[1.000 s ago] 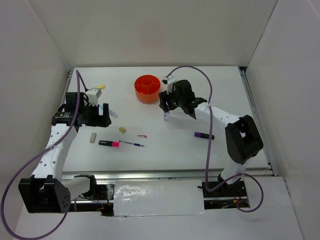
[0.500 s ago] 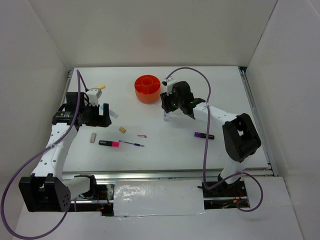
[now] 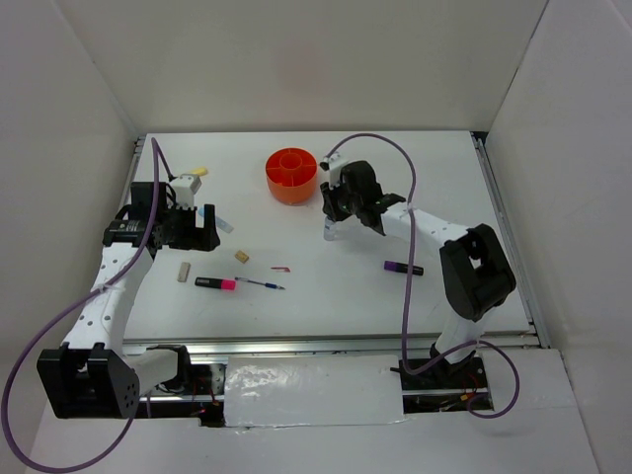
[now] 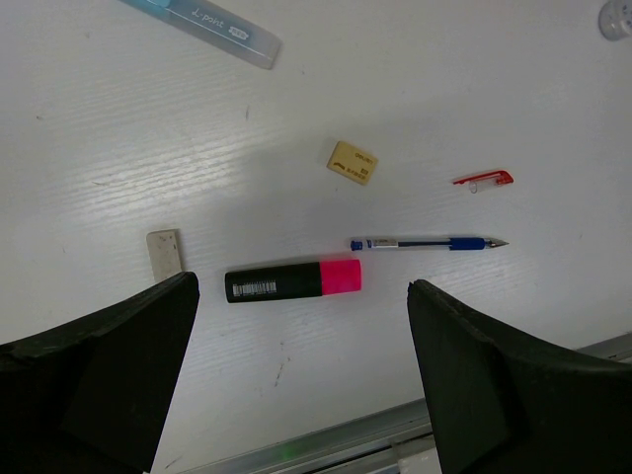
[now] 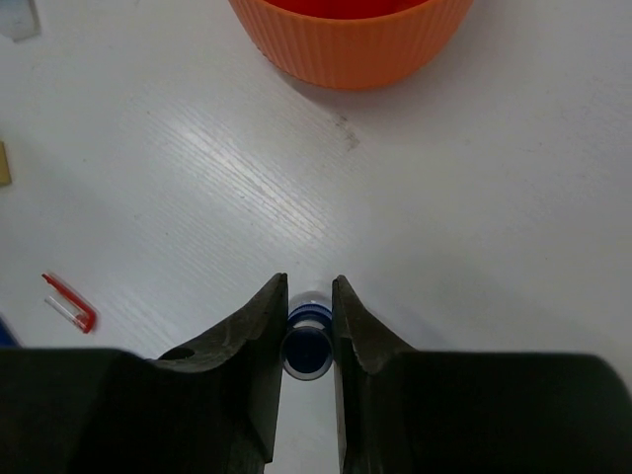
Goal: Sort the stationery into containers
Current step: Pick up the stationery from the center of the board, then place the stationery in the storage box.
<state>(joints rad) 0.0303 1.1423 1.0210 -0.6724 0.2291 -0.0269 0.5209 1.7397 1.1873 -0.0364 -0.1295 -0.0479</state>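
The right gripper next lifts the bottle outward over the orange container's round middle section (image 3: 290, 161) to release it, as the container's rim is above the tabletop.
My right gripper (image 5: 309, 296) is shut on the blue-capped clear bottle (image 5: 308, 348), which stands upright on the table with a jaw against each side. The orange container (image 5: 351, 39) lies just beyond it, up and to the left (image 3: 292, 174) of the right gripper (image 3: 331, 227) in the top view. My left gripper (image 4: 303, 288) hangs open above the pink-black highlighter (image 4: 293, 280), holding nothing. Near that highlighter lie a blue pen (image 4: 427, 243), a small red piece (image 4: 484, 180), a tan eraser (image 4: 353, 162), a paler eraser (image 4: 165, 252) and a blue strip (image 4: 202, 20).
A purple-black marker (image 3: 403, 268) lies to the right of the middle, by the right arm's elbow. A yellow stick (image 3: 200, 171) sits at the far left, behind the left gripper (image 3: 197, 232). White walls close in the table on three sides.
The right jaws have closed in on the bottle from wide apart. The right wrist has shifted slightly. The left arm has not moved.
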